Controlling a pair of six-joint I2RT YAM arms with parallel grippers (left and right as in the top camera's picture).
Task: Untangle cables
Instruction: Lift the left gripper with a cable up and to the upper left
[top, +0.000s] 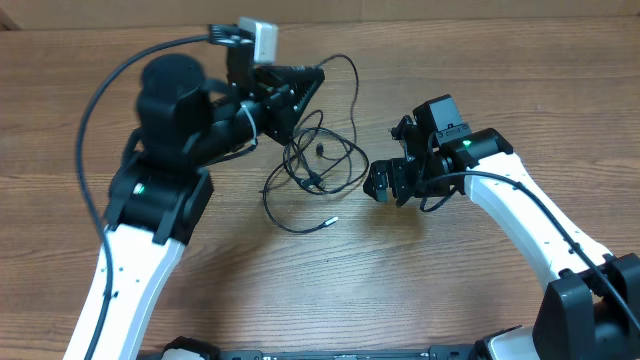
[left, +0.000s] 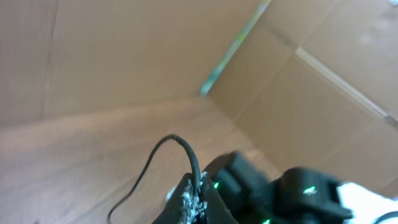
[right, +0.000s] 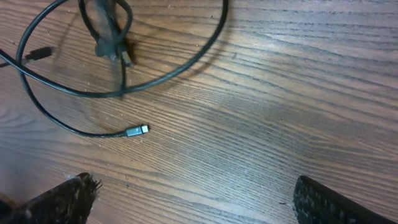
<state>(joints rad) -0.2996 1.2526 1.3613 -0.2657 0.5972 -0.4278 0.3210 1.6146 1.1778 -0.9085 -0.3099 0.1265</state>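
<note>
My left gripper should swing to the bare tabletop below and to its left in the overhead view, clear of the tangle, and lower to release the cable.
The cables (top: 318, 165) are thin black cords lying in a loose tangle on the wooden table between my two arms. One loose end with a silver plug (top: 333, 220) points right at the front of the tangle. My left gripper (top: 312, 80) is raised at the tangle's back edge and is shut on one black cable (left: 186, 152), which arcs up out of its fingertips (left: 198, 198). My right gripper (top: 383, 186) is open and empty, low over the table just right of the tangle. In the right wrist view the silver plug (right: 137, 130) and the knotted loops (right: 112, 37) lie ahead of the open fingers (right: 193, 199).
Brown cardboard walls (top: 450, 15) close off the back of the table, and they also show in the left wrist view (left: 311, 68). The right arm (left: 305, 193) shows blurred behind my left fingers. Thick black arm cables (top: 95, 110) run along both arms.
</note>
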